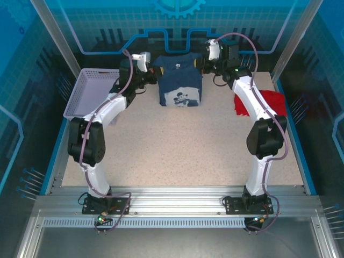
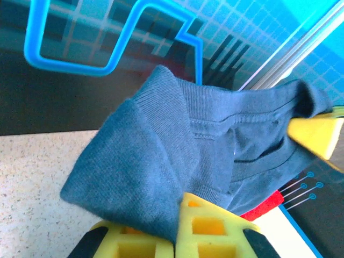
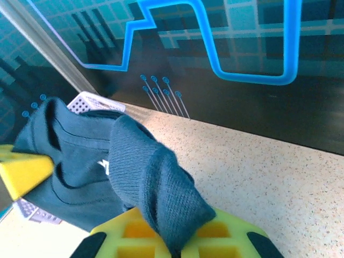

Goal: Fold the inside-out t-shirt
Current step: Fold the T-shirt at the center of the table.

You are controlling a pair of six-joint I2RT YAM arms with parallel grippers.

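Observation:
My left gripper draws back and down next and releases the shirt's corner on the open speckled tabletop, which lies below it toward my base, clear for the shirt.
The t-shirt (image 1: 180,81), dark navy with a white cartoon print facing the camera, hangs folded at the table's far edge, held by its top edge between both grippers. My left gripper (image 1: 152,69) is shut on the shirt's left upper corner. In the left wrist view its yellow fingers (image 2: 212,226) pinch a ribbed fold of the t-shirt (image 2: 161,156). My right gripper (image 1: 204,64) is shut on the right upper corner. The right wrist view has navy cloth (image 3: 145,166) bunched between its yellow fingers (image 3: 134,231). A small white mark (image 3: 104,167) lies near the collar.
A lavender mesh basket (image 1: 88,92) stands at the far left of the table. A bright red garment (image 1: 271,102) lies at the far right, beside the right arm. The blue back wall (image 1: 177,21) rises right behind the shirt. Speckled tabletop (image 1: 183,150) stretches toward the arm bases.

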